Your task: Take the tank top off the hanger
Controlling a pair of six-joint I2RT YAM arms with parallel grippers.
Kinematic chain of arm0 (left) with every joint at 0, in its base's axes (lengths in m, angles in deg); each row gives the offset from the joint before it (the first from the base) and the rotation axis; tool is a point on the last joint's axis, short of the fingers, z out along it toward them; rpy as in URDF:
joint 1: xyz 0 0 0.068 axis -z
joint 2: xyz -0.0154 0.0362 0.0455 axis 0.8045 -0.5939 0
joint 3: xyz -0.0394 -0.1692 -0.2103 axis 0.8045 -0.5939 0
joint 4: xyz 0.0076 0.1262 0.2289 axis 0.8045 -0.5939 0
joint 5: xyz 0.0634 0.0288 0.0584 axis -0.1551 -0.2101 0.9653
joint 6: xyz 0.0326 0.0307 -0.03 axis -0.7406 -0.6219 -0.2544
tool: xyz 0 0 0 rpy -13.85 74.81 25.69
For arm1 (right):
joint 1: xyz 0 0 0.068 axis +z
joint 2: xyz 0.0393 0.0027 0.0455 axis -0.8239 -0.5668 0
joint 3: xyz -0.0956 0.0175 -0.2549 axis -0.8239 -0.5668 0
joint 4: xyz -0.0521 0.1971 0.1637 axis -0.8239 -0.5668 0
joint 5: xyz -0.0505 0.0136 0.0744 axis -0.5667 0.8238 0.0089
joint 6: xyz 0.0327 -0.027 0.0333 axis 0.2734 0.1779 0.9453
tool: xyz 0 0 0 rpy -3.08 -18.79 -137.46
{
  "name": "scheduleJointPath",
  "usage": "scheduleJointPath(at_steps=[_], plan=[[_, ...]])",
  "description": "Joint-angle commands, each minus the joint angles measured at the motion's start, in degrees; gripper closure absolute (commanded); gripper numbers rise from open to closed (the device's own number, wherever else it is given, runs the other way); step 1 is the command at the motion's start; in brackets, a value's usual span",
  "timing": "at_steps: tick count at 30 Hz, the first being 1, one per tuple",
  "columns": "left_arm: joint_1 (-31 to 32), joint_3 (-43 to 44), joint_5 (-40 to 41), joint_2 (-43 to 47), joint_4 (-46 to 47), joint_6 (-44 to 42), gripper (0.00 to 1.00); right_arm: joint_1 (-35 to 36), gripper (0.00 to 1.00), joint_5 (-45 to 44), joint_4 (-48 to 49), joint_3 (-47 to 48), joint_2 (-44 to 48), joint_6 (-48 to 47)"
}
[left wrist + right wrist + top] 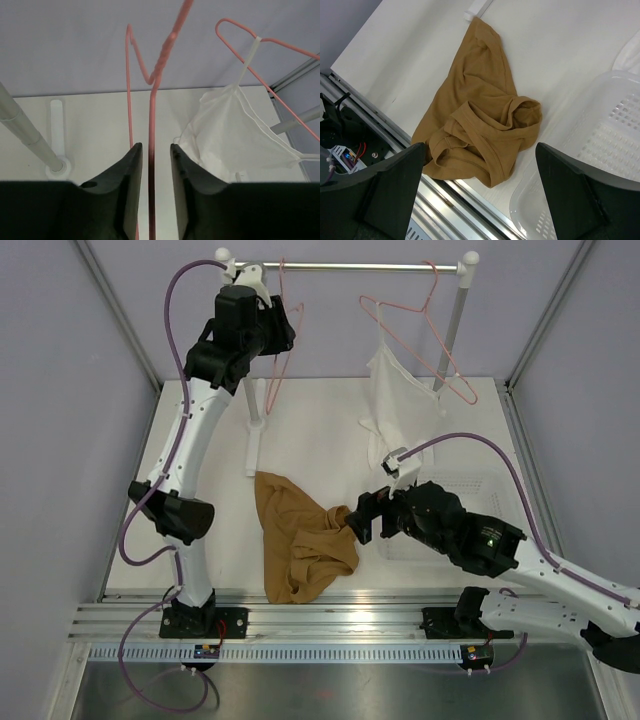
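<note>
The tan tank top's middle fold is below my right gripper and to its left in the top view, so my right gripper needs to move down and that way.
The tan tank top (pixel 300 540) lies crumpled on the white table, off the hanger; it also shows in the right wrist view (pixel 480 110). The bare pink wire hanger (pixel 283 335) hangs from the rail at the back left. My left gripper (pixel 282 322) is raised at the hanger, and its wire (pixel 152 120) runs between the slightly parted jaws (pixel 156 150), with a gap on the right side. My right gripper (pixel 362 520) is wide open just above the top's right edge (pixel 480 147), holding nothing.
A second pink hanger (pixel 420 325) with a white garment (pixel 395 405) hangs at the rail's (pixel 350 266) right end; both show in the left wrist view (pixel 235 130). A clear plastic basket (pixel 600 150) lies under my right arm. The rack's feet (pixel 255 430) stand at the back.
</note>
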Motion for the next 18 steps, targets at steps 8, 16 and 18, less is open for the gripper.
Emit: scheduleJointPath(at_steps=[8,16,18], plan=[[-0.49,-3.07,-3.36,14.52,-2.31,-0.42,0.01,0.35,0.01,4.14,4.25,7.78,-13.68,-3.74],[-0.49,-31.39,8.50,44.61,-7.61,2.04,0.01,0.53,0.00,6.87,1.00,18.85,-36.62,-5.33],[-0.58,-38.56,8.77,50.54,-6.28,3.35,0.01,0.53,0.01,6.26,1.79,20.00,-41.70,-5.42]])
